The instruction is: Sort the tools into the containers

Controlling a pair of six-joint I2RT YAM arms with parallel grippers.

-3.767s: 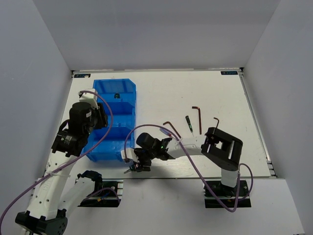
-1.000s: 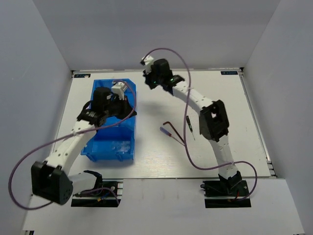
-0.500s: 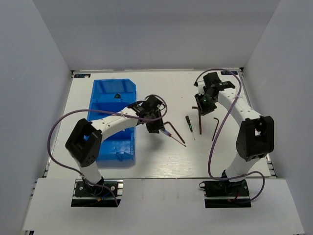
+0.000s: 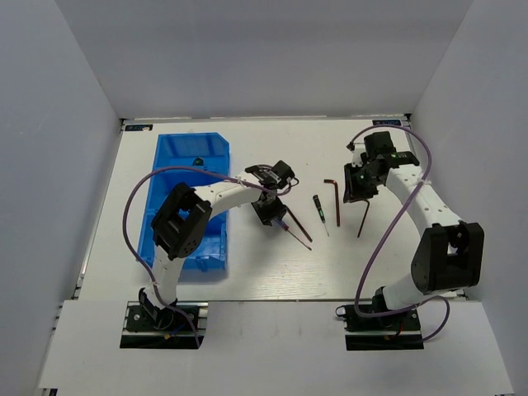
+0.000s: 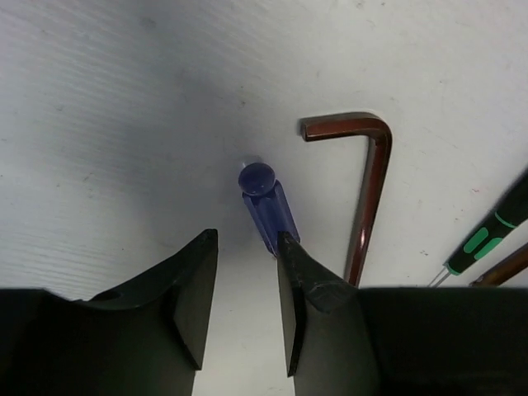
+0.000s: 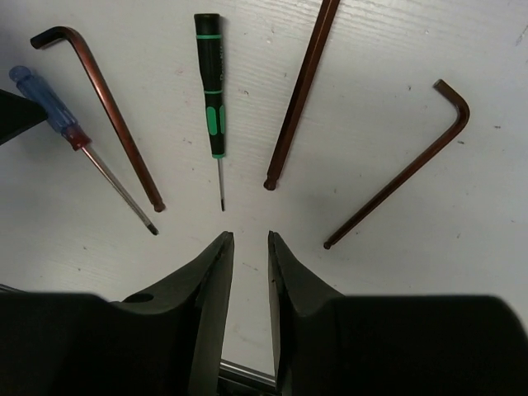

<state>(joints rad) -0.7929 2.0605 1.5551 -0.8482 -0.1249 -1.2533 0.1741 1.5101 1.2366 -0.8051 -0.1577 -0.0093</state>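
Note:
The left gripper eases down and to the right in the wrist view next until its open fingers straddle the screwdriver's blue handle (image 4: 280,222) (image 5: 272,212), since one finger overlaps it.
The blue-handled screwdriver (image 5: 268,202) lies flat on the white table, its handle end just ahead of my left gripper (image 5: 247,239). The gripper is open and empty, and its right fingertip (image 5: 290,252) overlaps the handle. A red-brown hex key (image 5: 367,190) lies beside it. In the top view my left gripper (image 4: 271,210) hovers over the screwdriver (image 4: 290,232). My right gripper (image 6: 249,238) is narrowly open and empty above bare table. Ahead of it lie the dark-green screwdriver (image 6: 214,91) and hex keys (image 6: 301,99) (image 6: 404,165) (image 6: 107,124). The blue bins (image 4: 190,198) stand at the left.
A small dark object (image 4: 197,161) lies in the far bin. My right gripper (image 4: 360,186) sits between two hex keys (image 4: 334,196) (image 4: 363,219). The dark-green screwdriver (image 4: 319,210) lies mid-table. White walls close in the table at left, right and back.
My left gripper has moved far right and down, onto the blue-handled screwdriver. My right gripper has moved right and farther away, toward the hex keys. The tools have not moved.

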